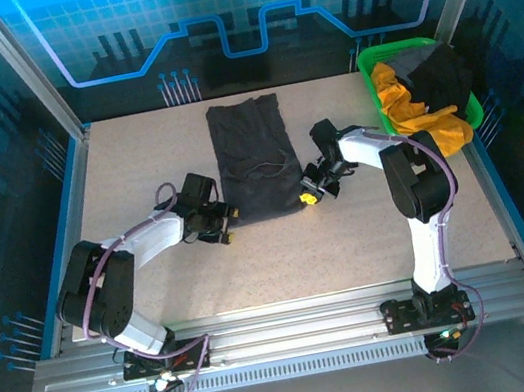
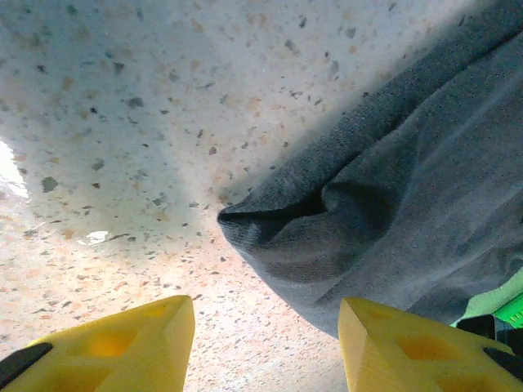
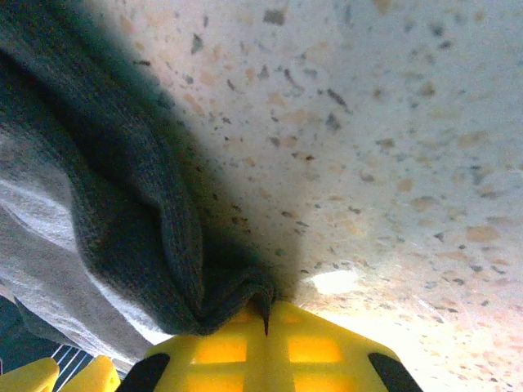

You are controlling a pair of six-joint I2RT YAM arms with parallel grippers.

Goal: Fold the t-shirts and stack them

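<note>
The opposite corner of the t-shirt is held, so next I need to slide my left gripper toward my right gripper, onto the folded t-shirt corner point(image 1: 235, 222) point(image 2: 255, 232) just ahead of the open fingers.
A large charcoal-grey t-shirt point(image 1: 253, 157) lies folded into a long strip on the middle of the table. My left gripper point(image 1: 222, 221) sits low at its near left corner. The yellow fingers are open, and the folded shirt corner point(image 2: 270, 224) lies just ahead of them, ungripped point(image 2: 265, 309). My right gripper point(image 1: 310, 197) is at the near right corner, shut on a bunched fold of the charcoal shirt point(image 3: 163, 237) right at its fingertips point(image 3: 265, 317). A mustard-yellow shirt point(image 1: 407, 107) and a black shirt point(image 1: 438, 73) are piled in the basket.
A bright green plastic basket point(image 1: 369, 86) stands at the back right corner, with clothes spilling over its rim. The speckled tabletop point(image 1: 133, 158) is bare to the left of the shirt and along the near edge. Metal frame rails border the table.
</note>
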